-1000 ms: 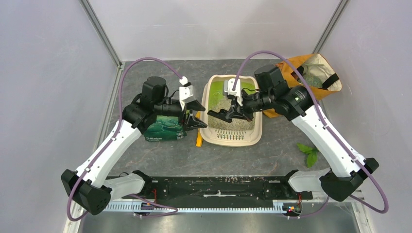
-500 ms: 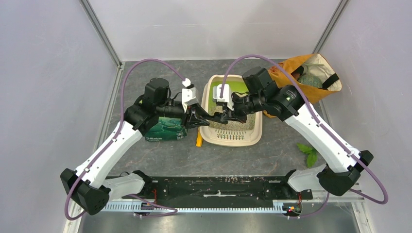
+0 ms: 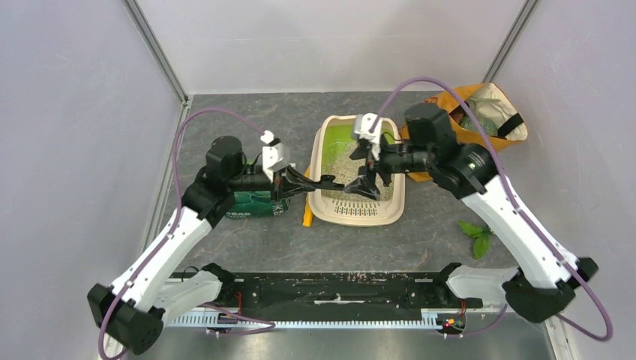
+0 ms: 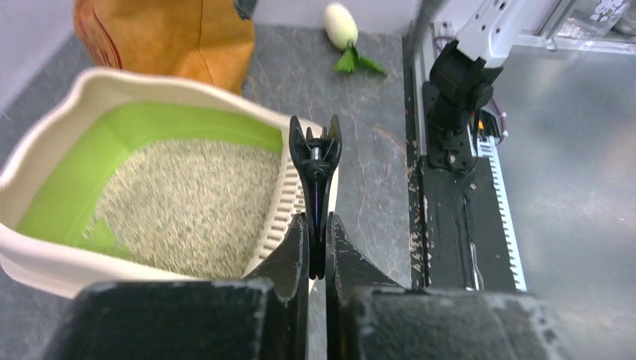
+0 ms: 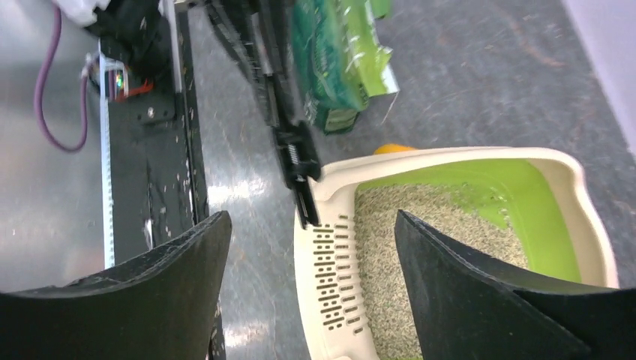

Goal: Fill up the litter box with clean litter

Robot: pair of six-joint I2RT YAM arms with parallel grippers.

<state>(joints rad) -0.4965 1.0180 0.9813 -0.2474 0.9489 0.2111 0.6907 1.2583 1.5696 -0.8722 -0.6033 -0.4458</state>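
The black clip's loose end [image 3: 335, 185] [image 5: 304, 190] will be between the open fingers of my right gripper, which will go toward my left gripper over the litter box next.
The litter box [image 3: 322, 206] sits mid-table, beige rim and lime-green inside, with its slotted grate [image 5: 334, 285] at the near end. Pale sandy clean litter [image 3: 346, 169] covers most of its floor [image 4: 187, 202]. My left gripper [image 3: 294, 184] is shut on a thin black scissors-like tool [image 4: 315, 161], which juts over the box's near-left corner [image 3: 319, 182]. My right gripper [image 3: 367, 180] hangs open above the litter, with its jaws wide and nothing between them; the tool's tip [image 5: 304, 202] lies just beyond them.
A green printed bag [image 3: 251, 204] stands left of the box, under my left arm. The orange fabric bag [image 3: 480, 112] lies at the back right. A small orange piece [image 3: 306, 216] lies by the box's left side, and green leaves [image 3: 476, 234] lie at the right.
The black tool passed from my right gripper to my left. The left jaws closed on it and drew back left; the right jaws opened and pulled back right over the box.
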